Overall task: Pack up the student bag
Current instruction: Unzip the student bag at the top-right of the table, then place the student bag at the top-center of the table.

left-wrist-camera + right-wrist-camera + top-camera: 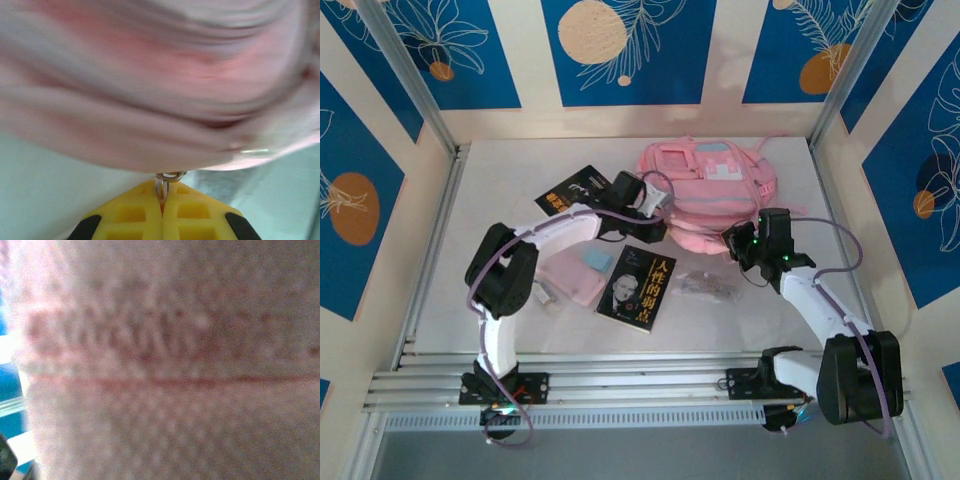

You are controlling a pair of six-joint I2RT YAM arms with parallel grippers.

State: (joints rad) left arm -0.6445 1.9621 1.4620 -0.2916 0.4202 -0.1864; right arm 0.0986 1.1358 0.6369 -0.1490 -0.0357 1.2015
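The left gripper will next draw the zipper pull outward to the bag's edge by the back book and release it there, because that edge lies outward of the gripper.
The student bag (705,178) is a big pink backpack lying at the back middle of the table. My left gripper (657,203) is at its left edge. In the left wrist view its yellow fingers (135,212) are shut on a small metal zipper pull (170,177), with the bag's blurred pink fabric (150,90) just above. My right gripper (744,243) presses against the bag's near right side by the pink straps (698,238). The right wrist camera sits so close to the pink mesh fabric (170,390) that its fingers are hidden.
A black book with a portrait cover (638,285) lies in front of the bag. Left of it is a flat pink pencil case (575,277). Another black book (570,190) is at the back left. A clear packet (705,285) lies near the right arm. Metal posts frame the table.
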